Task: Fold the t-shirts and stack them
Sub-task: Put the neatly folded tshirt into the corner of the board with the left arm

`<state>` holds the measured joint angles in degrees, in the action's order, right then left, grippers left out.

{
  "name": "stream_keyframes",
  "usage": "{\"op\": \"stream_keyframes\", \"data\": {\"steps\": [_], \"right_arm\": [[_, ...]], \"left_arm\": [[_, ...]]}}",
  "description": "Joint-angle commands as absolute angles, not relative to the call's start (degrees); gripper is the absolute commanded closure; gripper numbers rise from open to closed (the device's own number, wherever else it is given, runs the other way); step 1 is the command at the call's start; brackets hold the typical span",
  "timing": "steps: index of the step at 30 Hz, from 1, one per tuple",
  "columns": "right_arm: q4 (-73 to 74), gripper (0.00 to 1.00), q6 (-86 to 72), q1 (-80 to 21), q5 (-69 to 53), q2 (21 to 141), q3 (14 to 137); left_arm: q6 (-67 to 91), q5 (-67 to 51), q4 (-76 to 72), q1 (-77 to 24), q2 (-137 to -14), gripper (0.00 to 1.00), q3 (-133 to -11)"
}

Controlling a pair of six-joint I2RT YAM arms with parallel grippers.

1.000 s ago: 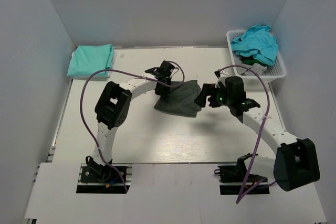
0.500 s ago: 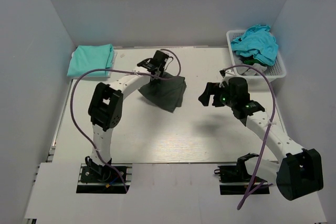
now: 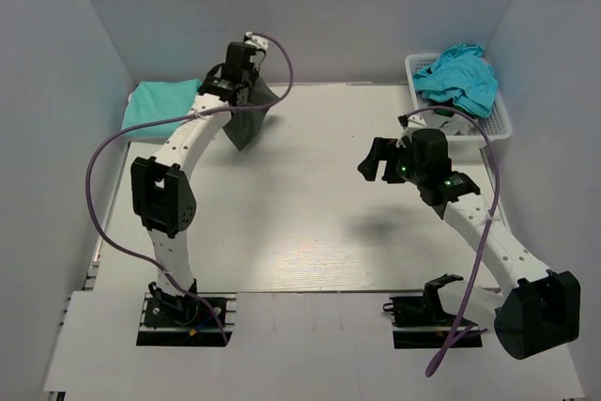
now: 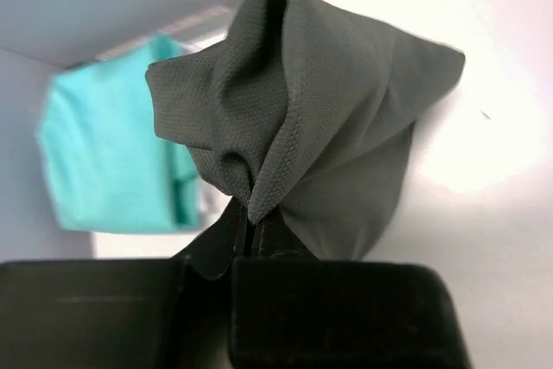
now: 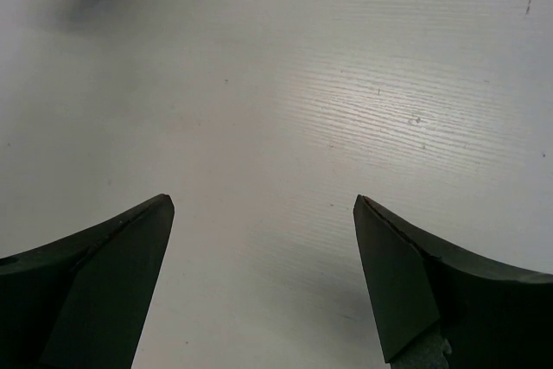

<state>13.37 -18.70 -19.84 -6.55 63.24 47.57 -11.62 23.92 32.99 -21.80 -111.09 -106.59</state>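
My left gripper moves to the left in the top view over the folded mint-green t-shirt next, lowers and releases, since the shirt lies that way.
My left gripper is shut on the folded dark charcoal t-shirt, which hangs from it above the table's far left, just right of the folded mint-green t-shirt. In the left wrist view the dark t-shirt bunches up out of the closed left gripper, and the mint-green t-shirt lies behind it to the left. My right gripper is open over bare table at centre right; in its wrist view the right gripper has only tabletop between its fingers.
A white lattice basket at the far right corner holds crumpled turquoise t-shirts. White walls close in the table on three sides. Purple cables loop off both arms.
The left arm has carried the dark t-shirt from the table's middle up and left toward the mint-green one. The right gripper stayed open and pulled back slightly to the right.
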Motion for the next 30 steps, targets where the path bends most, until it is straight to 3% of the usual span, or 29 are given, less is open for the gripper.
{"op": "stream_keyframes", "data": {"steps": [1,21,30], "right_arm": [[15.2,0.09,-19.3,-19.5,-4.1,61.7,51.8],[16.6,0.09,-21.2,-19.6,-1.0,70.7,59.2],[15.7,0.09,-22.8,-19.7,-2.2,75.3,61.3]], "left_arm": [[-15.9,26.4,32.6,-18.1,-111.6,1.00,-112.8],[-11.4,19.1,27.7,4.3,-118.0,1.00,-121.7],[-10.3,13.4,31.4,8.5,-123.7,1.00,-126.0]]}}
